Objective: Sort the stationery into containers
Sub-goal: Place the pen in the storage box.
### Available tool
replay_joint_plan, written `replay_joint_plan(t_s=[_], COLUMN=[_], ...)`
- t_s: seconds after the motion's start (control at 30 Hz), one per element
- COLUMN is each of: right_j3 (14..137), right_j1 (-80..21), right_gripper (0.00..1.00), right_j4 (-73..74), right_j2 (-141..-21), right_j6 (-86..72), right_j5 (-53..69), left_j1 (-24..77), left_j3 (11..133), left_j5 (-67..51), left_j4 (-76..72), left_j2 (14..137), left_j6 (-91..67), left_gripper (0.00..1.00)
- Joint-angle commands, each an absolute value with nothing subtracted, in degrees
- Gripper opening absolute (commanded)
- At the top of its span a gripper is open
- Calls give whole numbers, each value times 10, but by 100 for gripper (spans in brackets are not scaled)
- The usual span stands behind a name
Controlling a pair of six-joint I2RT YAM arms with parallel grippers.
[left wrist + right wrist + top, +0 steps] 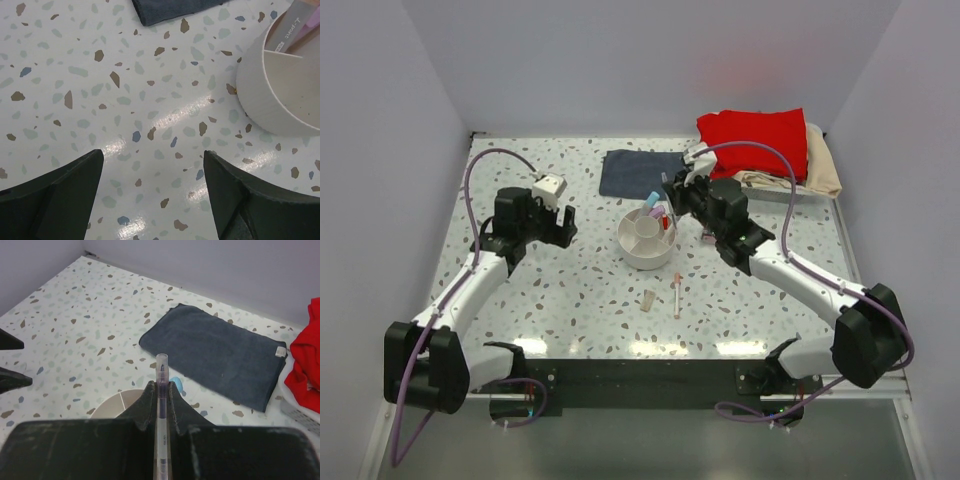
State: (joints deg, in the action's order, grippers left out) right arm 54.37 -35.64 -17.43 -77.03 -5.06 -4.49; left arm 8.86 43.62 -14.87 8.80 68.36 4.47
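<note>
Next, my right gripper will lower and shift toward the blue-capped pen (653,208) to release the slim white pen, since it holds that pen high by the bowl's rim.
The round off-white divided bowl (645,262) stands mid-table and holds several pens, among them a blue-capped one (652,200). My right gripper (672,196) hovers over the bowl's far right side, shut on a slim white pen with a clear cap (161,365); the bowl (117,402) shows below its fingers. My left gripper (566,226) is open and empty, low over the table left of the bowl (270,100). A red-capped white pen (676,293) and a small beige block (649,298) lie on the table in front of the bowl.
A folded dark-blue cloth (640,172) lies behind the bowl, also in the right wrist view (220,355). A white basket with red cloth (755,140) and beige cloth (823,165) stands at the back right. White walls enclose the table.
</note>
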Motion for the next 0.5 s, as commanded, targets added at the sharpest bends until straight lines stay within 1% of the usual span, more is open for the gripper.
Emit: replay_joint_plan(t_s=[0.0, 0.23, 0.47], right_j3=[545, 537, 510], right_j1=[-358, -363, -371], right_gripper=[0, 0, 0], right_j4=[-268, -300, -339], right_j2=[-797, -840, -854], right_j6=[-59, -85, -91], right_j5=[-39, -44, -51], left_j1=[76, 66, 62], left_j3=[459, 461, 461], left_j5=[-150, -137, -137], left_j4=[104, 102, 102], left_j2=[687, 695, 701], left_j6=[82, 85, 85], left_gripper=[86, 86, 86])
